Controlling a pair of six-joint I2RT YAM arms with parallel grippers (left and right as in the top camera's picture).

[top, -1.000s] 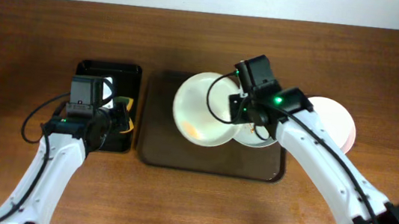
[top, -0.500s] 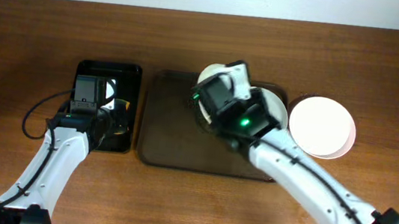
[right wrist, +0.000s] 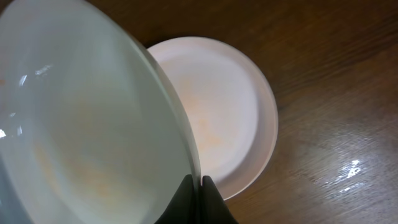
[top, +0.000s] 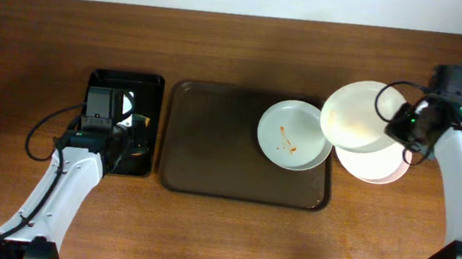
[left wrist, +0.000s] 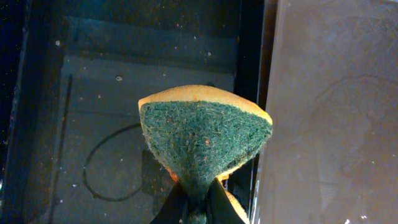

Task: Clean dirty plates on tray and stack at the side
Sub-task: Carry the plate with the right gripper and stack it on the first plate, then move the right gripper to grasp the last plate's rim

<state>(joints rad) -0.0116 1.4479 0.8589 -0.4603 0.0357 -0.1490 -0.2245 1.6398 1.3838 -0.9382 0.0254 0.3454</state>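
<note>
I should bring the plate in my right gripper down onto the lying white plate (right wrist: 222, 112) next and let go of the held plate's rim, because the lying plate is below my gripper.
My right gripper (top: 407, 130) is shut on the rim of a white plate (top: 359, 116) and holds it tilted above another white plate (top: 375, 163) that lies on the table right of the brown tray (top: 212, 145). In the right wrist view the held plate (right wrist: 81, 124) fills the left, the lying plate (right wrist: 230, 118) is under it, and the gripper (right wrist: 197, 183) pinches the rim. A third plate (top: 293, 135) with orange-red streaks sits in the tray's right part. My left gripper (top: 130, 131) is shut on a green and yellow sponge (left wrist: 205, 134) over the black tray (top: 150, 85).
The narrow black tray (left wrist: 81, 93) stands left of the brown tray, with my left arm (top: 58, 188) reaching over it from the front left. The wooden table (top: 240, 52) runs to a white wall at the back.
My right arm has carried the held plate from over the brown tray to the right, above the plate lying on the table. The streaked plate on the tray is now uncovered. The left arm is still.
</note>
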